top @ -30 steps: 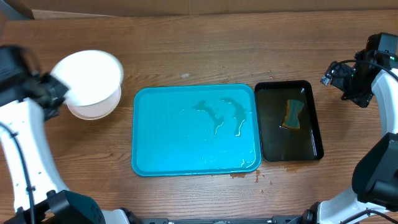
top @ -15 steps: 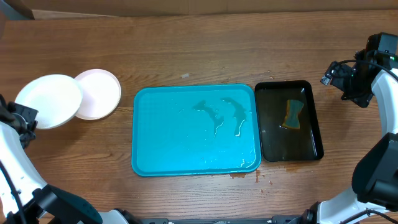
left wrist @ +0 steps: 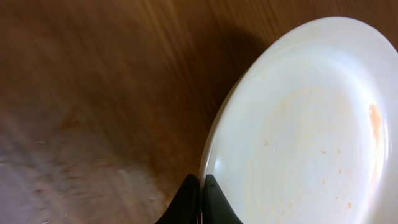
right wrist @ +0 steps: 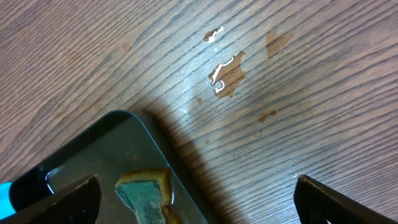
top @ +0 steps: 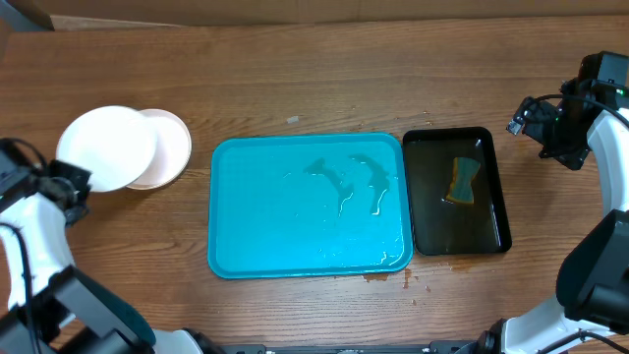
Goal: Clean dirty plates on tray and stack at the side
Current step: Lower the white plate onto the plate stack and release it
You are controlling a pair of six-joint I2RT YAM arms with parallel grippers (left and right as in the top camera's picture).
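Observation:
The robot's left gripper should bring the white plate [top: 106, 147] down and toward the right in the overhead view to release it onto the pale plate, because the two plates overlap only partly.
My left gripper [left wrist: 201, 186] is shut on the rim of a white plate [left wrist: 311, 124], pinching its edge. The plate bears a faint orange smear [left wrist: 375, 118] and small specks. From overhead, this plate [top: 106, 147] hangs at the far left of the table. It overlaps another pale plate [top: 177, 147] that lies on the wood. The left gripper [top: 81, 184] is at the held plate's near-left rim. The turquoise tray [top: 246, 226] holds only puddles of water. My right gripper [right wrist: 199, 202] is open and empty above the black tray's far right corner, at the table's right edge [top: 555, 133].
A narrow black tray [top: 491, 231] filled with water sits against the turquoise tray's right side. A yellow-and-teal sponge [top: 461, 182] lies in it. Water drops mark the wood [right wrist: 225, 73] beyond it and by the tray's front corner [top: 388, 277].
The left gripper swung the white plate from over the resting plate out to the left, then partway back right, where it overlaps that plate again. The right arm has not moved.

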